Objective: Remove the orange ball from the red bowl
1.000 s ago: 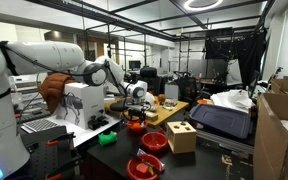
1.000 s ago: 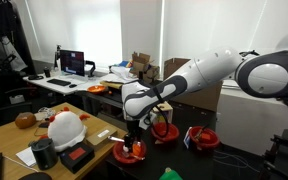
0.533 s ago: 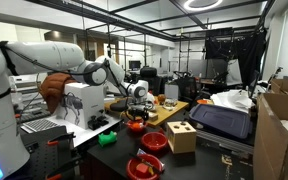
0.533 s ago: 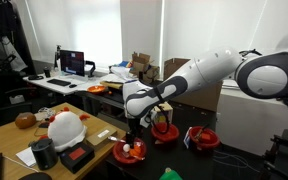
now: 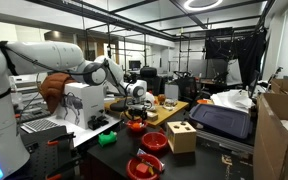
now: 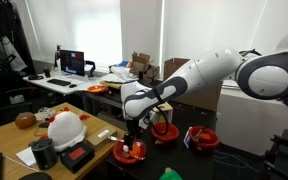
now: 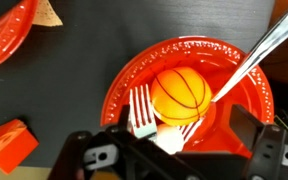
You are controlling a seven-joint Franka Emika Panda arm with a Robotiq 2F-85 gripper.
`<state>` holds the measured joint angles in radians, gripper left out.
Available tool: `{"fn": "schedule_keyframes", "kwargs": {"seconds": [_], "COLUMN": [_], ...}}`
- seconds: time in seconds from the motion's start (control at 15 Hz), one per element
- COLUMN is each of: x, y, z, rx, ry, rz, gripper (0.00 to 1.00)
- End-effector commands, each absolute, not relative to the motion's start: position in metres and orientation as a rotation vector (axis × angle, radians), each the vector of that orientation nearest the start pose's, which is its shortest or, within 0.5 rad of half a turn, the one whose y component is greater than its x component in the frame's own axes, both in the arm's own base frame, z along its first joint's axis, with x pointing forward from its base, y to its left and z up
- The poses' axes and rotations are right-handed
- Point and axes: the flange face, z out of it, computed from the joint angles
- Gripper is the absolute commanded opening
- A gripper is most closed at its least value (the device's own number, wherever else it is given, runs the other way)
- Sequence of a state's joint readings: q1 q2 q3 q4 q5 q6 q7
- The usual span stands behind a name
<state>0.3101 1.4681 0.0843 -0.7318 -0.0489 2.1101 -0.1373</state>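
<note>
The gripper moves down a little and further over the orange ball next, since the ball lies below it, in line with the gap between the fingers.
The orange ball has thin basketball lines and lies in the small red bowl, together with two forks. My gripper is open and hangs right above the bowl, with one finger on each side of the ball and no contact with it. In both exterior views the gripper points down over the bowl on the dark table. The ball shows as a small orange spot in an exterior view.
Two wider red bowls and a wooden box stand nearby. Another red bowl and a red block lie beside the bowl. A white plush toy and a green object are on the tables.
</note>
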Motion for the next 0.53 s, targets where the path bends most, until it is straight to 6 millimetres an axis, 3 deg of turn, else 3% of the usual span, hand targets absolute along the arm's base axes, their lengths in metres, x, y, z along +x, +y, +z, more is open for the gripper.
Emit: {"fn": "schedule_keyframes", "kwargs": {"seconds": [0.0,0.47], "x": [0.713,0.704], "y": [0.267,0.261], "z": [0.015,0.003], "rx": [-3.017,-3.026], "ry": [-0.754,-0.726], "rz": [0.152,0.257], "gripper": [1.0,1.0]}}
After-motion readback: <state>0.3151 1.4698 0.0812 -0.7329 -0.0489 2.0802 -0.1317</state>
